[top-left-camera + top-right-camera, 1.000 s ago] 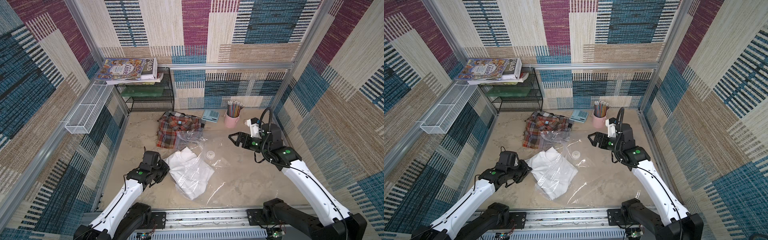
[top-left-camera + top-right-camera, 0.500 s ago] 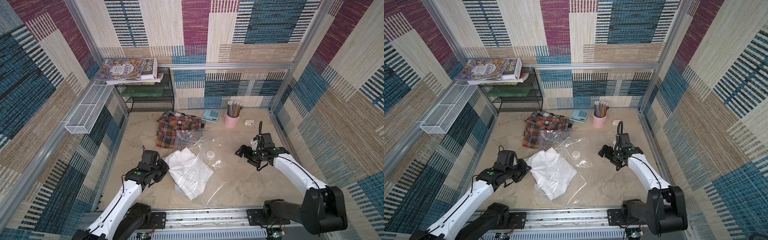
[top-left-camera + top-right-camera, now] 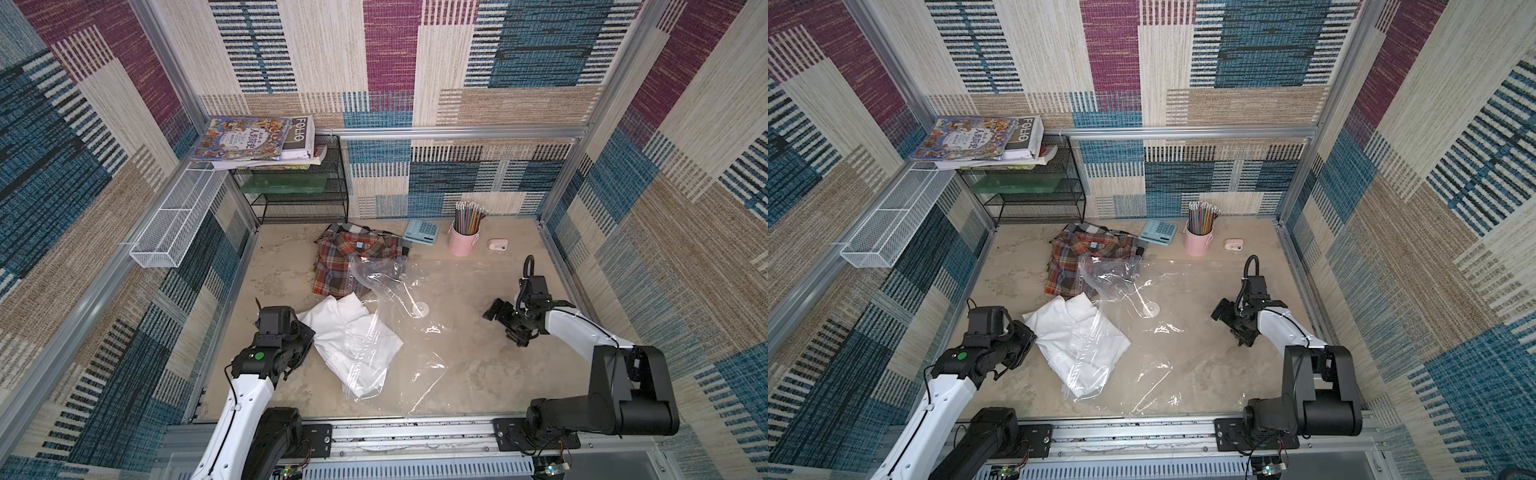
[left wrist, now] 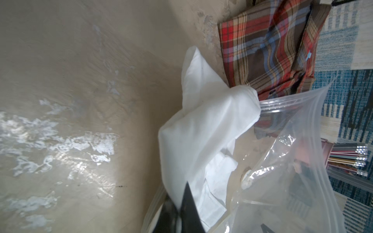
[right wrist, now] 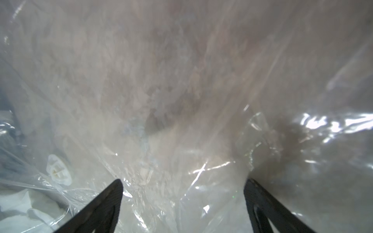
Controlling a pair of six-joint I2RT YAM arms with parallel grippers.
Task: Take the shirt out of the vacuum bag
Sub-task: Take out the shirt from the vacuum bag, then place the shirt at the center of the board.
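Observation:
My left gripper draws away from the bag [image 3: 419, 357] toward bare tabletop by the side [image 3: 244, 316] next and releases the shirt there, since part of it still lies under plastic.
A white shirt [image 3: 353, 336] [image 3: 1079, 336] [image 4: 212, 121] lies at the left middle of the table, its upper left part out of the clear vacuum bag [image 3: 419, 357] [image 3: 1142, 357] [image 5: 161, 100], the rest still under the plastic. The bag's round white valve [image 3: 419, 308] [image 5: 58, 172] sits near the middle. My left gripper [image 3: 306, 332] [image 3: 1030, 336] [image 4: 179, 203] is shut on the shirt's left edge. Low over the bag's right part, my right gripper [image 3: 507, 326] [image 3: 1231, 326] [image 5: 183, 181] stands open with only crinkled plastic beneath it.
A plaid shirt [image 3: 349, 262] [image 4: 268, 50] lies behind the bag, the bag's mouth overlapping it. Along the back stand a calculator [image 3: 420, 231], a pink pencil cup [image 3: 463, 241], a small white object [image 3: 496, 245] and a black wire shelf [image 3: 299, 195] with books.
My right arm has come down from a raised pose and drawn back to the right, low over the bag. My left gripper and the shirt have moved a little to the left.

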